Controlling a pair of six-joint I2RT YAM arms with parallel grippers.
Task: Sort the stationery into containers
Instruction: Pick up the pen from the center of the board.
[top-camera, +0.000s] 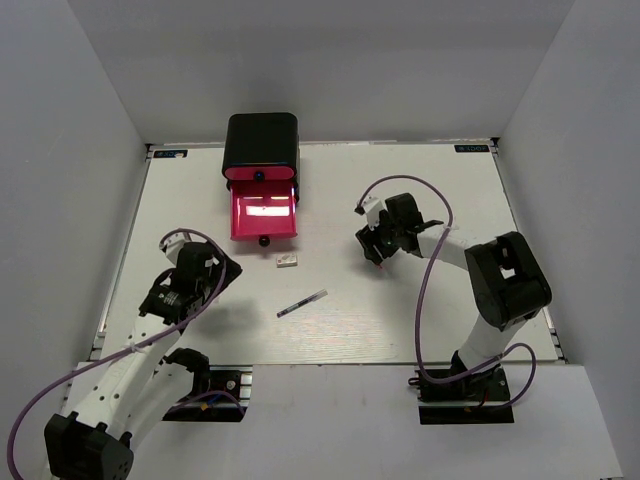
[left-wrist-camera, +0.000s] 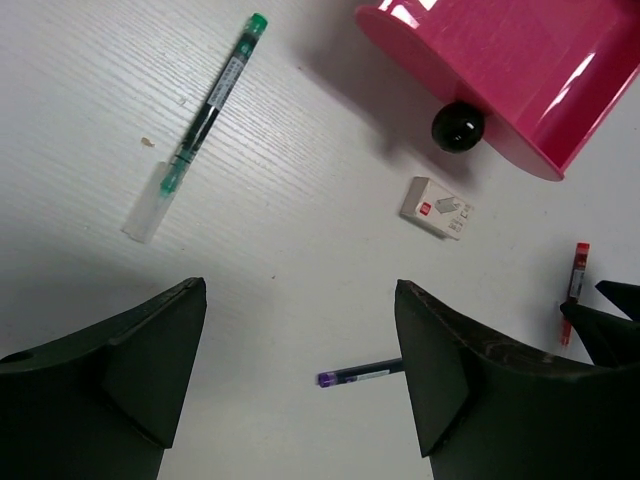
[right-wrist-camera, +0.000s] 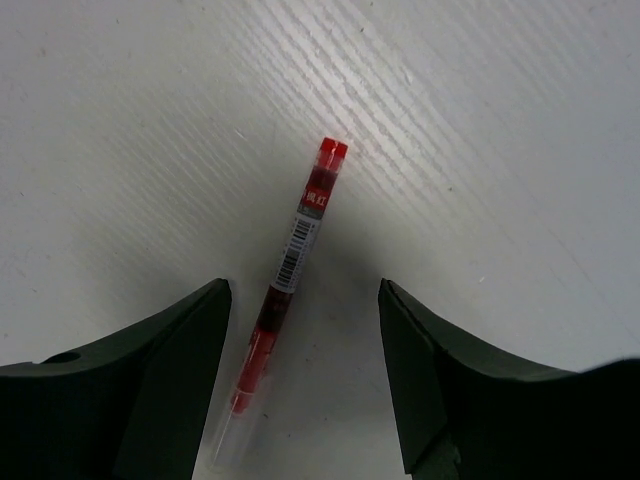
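Note:
My left gripper moves down and to the left in the wrist view onto the green pen's dark body (left-wrist-camera: 192, 143) next, turning because the pen lies slanted.
The black box (top-camera: 260, 142) stands at the back with one pink-red drawer (top-camera: 264, 215) pulled open; the drawer (left-wrist-camera: 510, 70) and its black knob (left-wrist-camera: 458, 126) also show in the left wrist view. A white eraser (top-camera: 287, 261) (left-wrist-camera: 437, 207) lies just in front of it. A thin dark-and-white pen with a purple tip (top-camera: 302, 303) (left-wrist-camera: 362, 375) lies mid-table. A green pen (left-wrist-camera: 200, 115) lies ahead of my left gripper (left-wrist-camera: 300, 370) (top-camera: 212, 268), which is open and empty above the table. My right gripper (right-wrist-camera: 305, 380) (top-camera: 376, 250) is open, low, with a red pen (right-wrist-camera: 290, 260) between its fingers, nearer the left one.
The red pen (left-wrist-camera: 575, 285) also shows at the right edge of the left wrist view. White walls enclose the table on three sides. The upper drawer in the box looks closed.

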